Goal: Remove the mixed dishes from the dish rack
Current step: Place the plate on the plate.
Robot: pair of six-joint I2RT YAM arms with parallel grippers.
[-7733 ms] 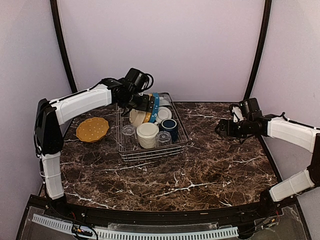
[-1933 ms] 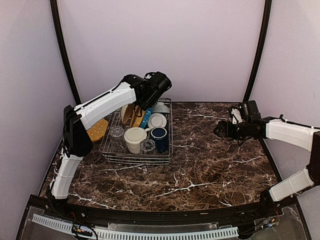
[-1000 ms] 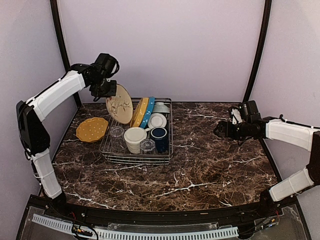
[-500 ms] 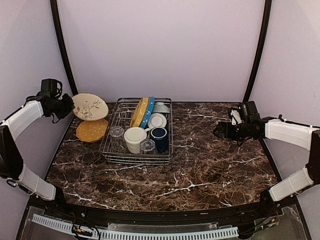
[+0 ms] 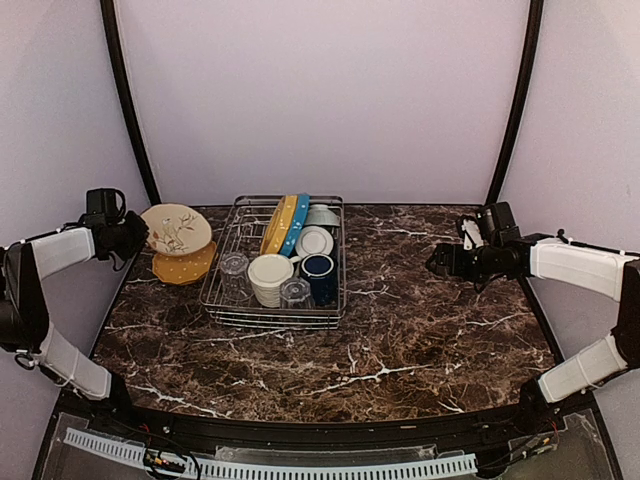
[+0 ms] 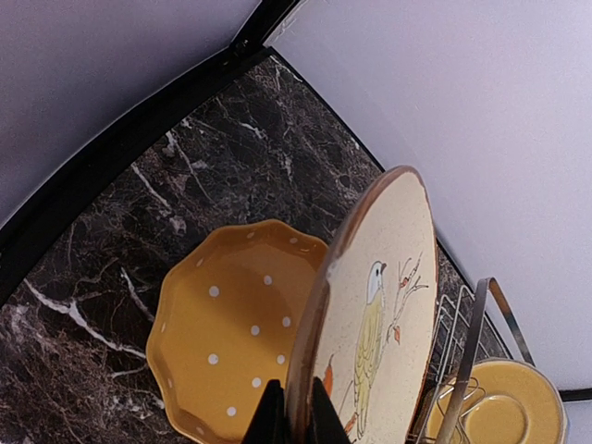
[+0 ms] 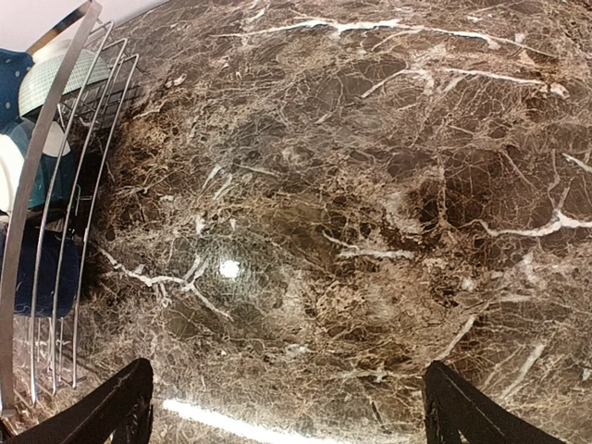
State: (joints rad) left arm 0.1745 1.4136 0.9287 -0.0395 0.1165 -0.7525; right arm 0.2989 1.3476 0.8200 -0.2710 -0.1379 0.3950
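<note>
The left gripper should next lower the cream plate onto the yellow dotted plate (image 5: 183, 266) (image 6: 227, 342) and let go of the cream plate's rim, because the dotted plate lies flat beneath it.
My left gripper (image 5: 135, 236) (image 6: 294, 421) is shut on the rim of a cream plate with a bird painted on it (image 5: 177, 228) (image 6: 384, 305). It holds that plate just above a yellow dotted plate (image 5: 183, 266) (image 6: 227, 342) lying on the table left of the dish rack (image 5: 226, 304) (image 6: 467, 351). In the rack stand a yellow plate (image 5: 279, 224), a blue plate (image 5: 297, 222), cream and white bowls (image 5: 268, 277), a dark blue mug (image 5: 318, 270) and clear glasses (image 5: 233, 267). My right gripper (image 5: 437, 262) (image 7: 287, 412) hangs open over bare marble right of the rack.
The dark marble table (image 5: 400, 330) runs to purple walls on three sides. Black curved poles (image 5: 128, 100) stand at the back corners. The rack's wire side (image 7: 46, 185) shows at the left of the right wrist view.
My left arm lifted the bird plate out of the rack, swung it left and lowered it over the yellow dotted plate. The right arm has not moved.
</note>
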